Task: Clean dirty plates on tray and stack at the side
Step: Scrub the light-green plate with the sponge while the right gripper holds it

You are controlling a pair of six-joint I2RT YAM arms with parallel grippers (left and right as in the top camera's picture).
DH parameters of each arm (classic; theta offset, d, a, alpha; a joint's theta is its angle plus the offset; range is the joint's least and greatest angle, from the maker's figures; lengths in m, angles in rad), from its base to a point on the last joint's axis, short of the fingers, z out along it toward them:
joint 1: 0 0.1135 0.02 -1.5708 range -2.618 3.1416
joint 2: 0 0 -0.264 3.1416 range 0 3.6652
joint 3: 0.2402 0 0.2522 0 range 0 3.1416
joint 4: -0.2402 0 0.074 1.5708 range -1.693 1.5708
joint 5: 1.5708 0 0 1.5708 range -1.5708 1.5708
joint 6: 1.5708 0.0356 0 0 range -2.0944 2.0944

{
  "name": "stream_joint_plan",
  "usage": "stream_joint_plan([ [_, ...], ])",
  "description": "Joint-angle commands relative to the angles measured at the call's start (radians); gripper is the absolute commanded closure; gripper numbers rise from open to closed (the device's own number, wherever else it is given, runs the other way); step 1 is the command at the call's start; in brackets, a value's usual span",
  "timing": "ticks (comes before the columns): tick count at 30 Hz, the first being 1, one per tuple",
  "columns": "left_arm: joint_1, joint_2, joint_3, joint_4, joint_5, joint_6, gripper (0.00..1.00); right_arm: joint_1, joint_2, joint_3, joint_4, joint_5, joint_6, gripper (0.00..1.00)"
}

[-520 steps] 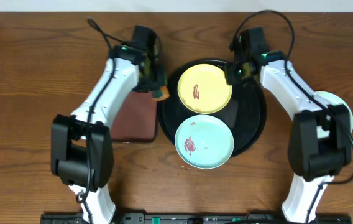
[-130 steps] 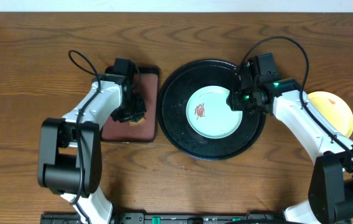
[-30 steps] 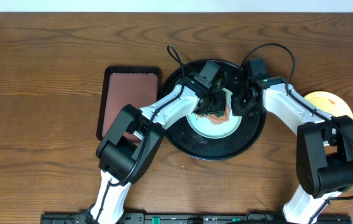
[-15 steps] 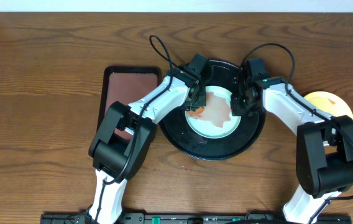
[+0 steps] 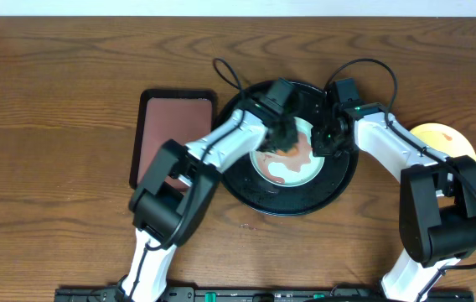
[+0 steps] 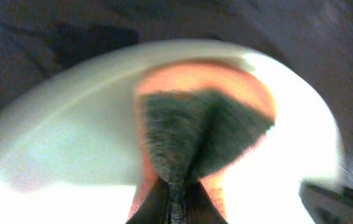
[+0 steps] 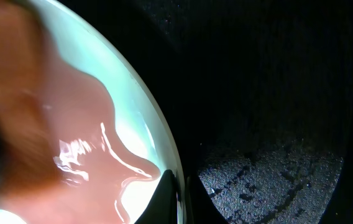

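Note:
My left gripper sweeps across the plate next, then goes up and over and releases the sponge down on the maroon tray (image 5: 171, 127), as reddish smear first needs wiping.
A pale mint plate (image 5: 289, 175) lies in the middle of the black tray (image 5: 339, 182), with a wet reddish smear (image 5: 302, 154) spread over it. My left gripper (image 5: 282, 137) is shut on a green-and-orange sponge (image 6: 202, 129), which is pressed onto the plate's (image 6: 71, 140) upper part; its tips (image 6: 175, 205) pinch the sponge's end. My right gripper (image 5: 327, 139) is shut on the plate's right rim (image 7: 150, 124), with its fingers (image 7: 178, 196) on either side of the edge. The reddish film (image 7: 71, 118) reaches near that rim. A yellow plate (image 5: 452, 141) sits off the tray at the right.
A rectangular maroon tray (image 5: 175, 134) with a black rim lies left of the black tray. Dark tray floor (image 7: 276, 93) shows right of the held rim. Both arms lean in over the tray from the front corners, with cables looping above them.
My left gripper swept the sponge to the plate's left edge and back toward its middle, spreading the reddish smear wider. The right gripper has stayed on the rim.

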Motion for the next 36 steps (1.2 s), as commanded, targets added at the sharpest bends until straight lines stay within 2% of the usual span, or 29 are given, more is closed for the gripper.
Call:
stream_joint_plan([
  [1, -0.054, 0.037, -0.026, -0.015, 0.11, -0.078, 0.93, 0.01, 0.031, -0.005, -0.011, 0.033, -0.007, 0.99],
  [10, 0.019, 0.037, -0.026, -0.197, 0.08, -0.064, 0.92, 0.01, 0.031, -0.005, -0.01, 0.029, -0.007, 0.99],
  [15, 0.106, 0.036, -0.026, -0.294, -0.133, 0.027, 0.92, 0.01, 0.031, -0.005, -0.01, 0.029, -0.007, 0.99],
  [19, 0.129, 0.036, -0.026, -0.295, -0.278, 0.087, 0.93, 0.01, 0.031, -0.005, -0.01, 0.029, -0.007, 0.99],
  [21, 0.126, 0.036, -0.026, -0.274, -0.33, 0.086, 0.92, 0.01, 0.031, -0.005, -0.01, 0.029, -0.008, 0.99],
  [27, 0.083, 0.037, -0.026, -0.113, -0.333, 0.092, 0.93, 0.01, 0.031, -0.005, -0.01, 0.029, -0.008, 0.99],
  [30, 0.053, 0.037, -0.026, -0.037, -0.329, 0.056, 0.93, 0.01, 0.031, -0.005, -0.01, 0.029, -0.008, 0.99],
  [36, 0.005, 0.055, -0.026, 0.078, -0.167, -0.051, 0.93, 0.011, 0.031, -0.005, -0.006, 0.029, -0.008, 0.99],
])
